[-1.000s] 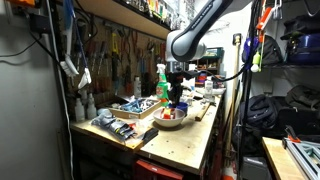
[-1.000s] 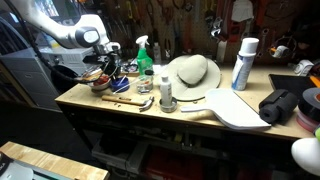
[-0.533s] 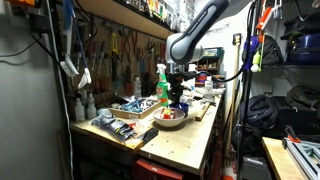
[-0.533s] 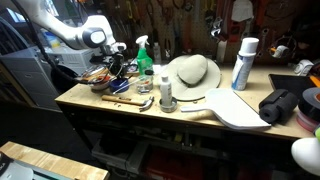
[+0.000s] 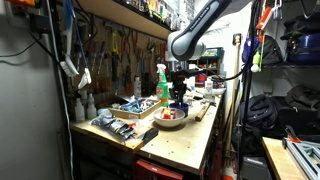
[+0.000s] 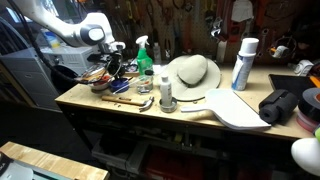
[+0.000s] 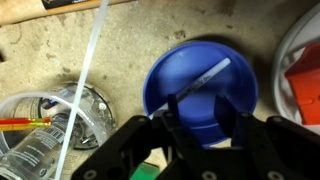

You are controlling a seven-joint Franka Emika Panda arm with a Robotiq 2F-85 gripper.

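Observation:
Next, my gripper turns and lowers into the blue bowl onto the thin grey rod, because the rod lies slantwise to my open fingers.
In the wrist view my gripper is open, its two dark fingers apart just above a blue bowl. A thin grey-white stick lies across the inside of the bowl. Nothing sits between the fingers. In both exterior views the gripper hangs over a cluster of dishes on the wooden workbench; the blue bowl itself is plain to see there, right under the gripper.
A clear glass jar with a red pencil and a white strap lie beside the bowl. A white dish holds something orange. A green spray bottle, a straw hat, a white can and a tool tray share the bench.
The arm's wrist shifted slightly over the dishes; the gripper stays open and nothing was picked up.

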